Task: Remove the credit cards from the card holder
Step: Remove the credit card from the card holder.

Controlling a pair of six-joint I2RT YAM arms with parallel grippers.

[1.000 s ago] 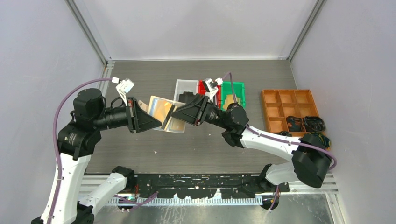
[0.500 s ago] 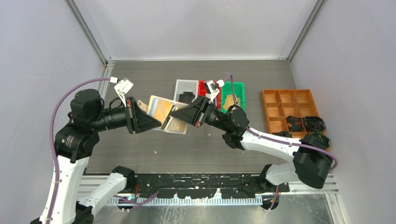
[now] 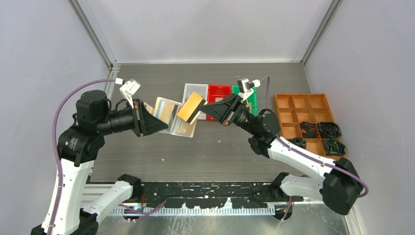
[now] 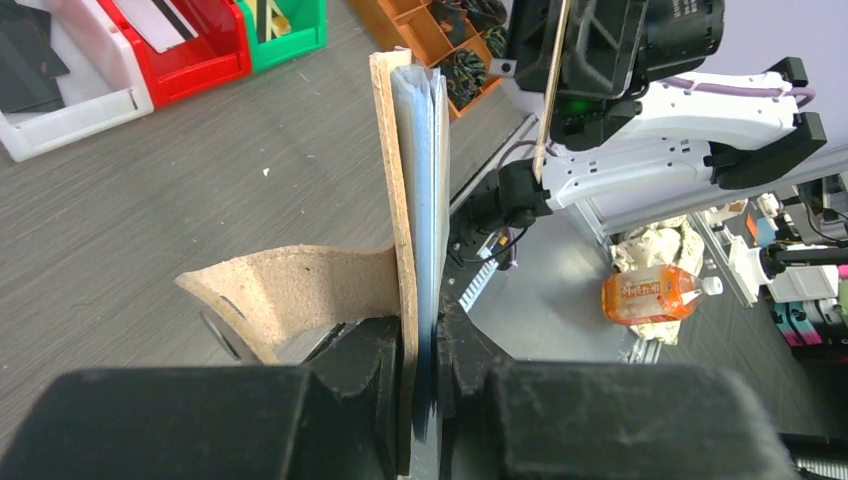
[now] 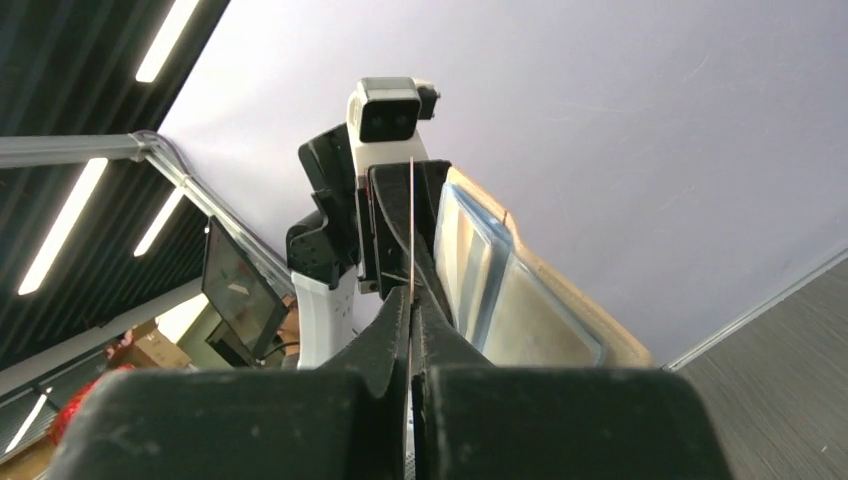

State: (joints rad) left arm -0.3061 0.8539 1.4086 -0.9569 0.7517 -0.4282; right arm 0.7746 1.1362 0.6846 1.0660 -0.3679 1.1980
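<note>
My right gripper holds the gold-orange card and should next swing away from the card holder, tip downward and lower the card into the green bin (image 3: 251,100), where gold already shows.
The beige card holder (image 3: 167,110) hangs open above the table, with my left gripper (image 3: 161,127) shut on its lower edge. In the left wrist view the card holder (image 4: 404,190) stands edge-on between the clamped jaws of the left gripper (image 4: 430,372), its clear sleeves to the right. A gold-orange credit card (image 3: 191,107) is outside the holder, just to its right, and my right gripper (image 3: 207,108) is shut on it. From the right wrist this card (image 5: 411,225) appears as a thin edge in the right gripper (image 5: 411,325), with the card holder (image 5: 505,290) beyond. A black card (image 4: 25,50) and a striped card (image 4: 165,15) lie in bins.
White (image 3: 195,89), red (image 3: 219,91) and green (image 3: 250,98) bins stand in a row behind the grippers. An orange compartment tray (image 3: 303,104) with dark items sits at the right. Grey walls enclose the table on three sides.
My right gripper has closed on the gold-orange card and drawn it rightward out of the card holder. The left gripper holds the holder almost still.
</note>
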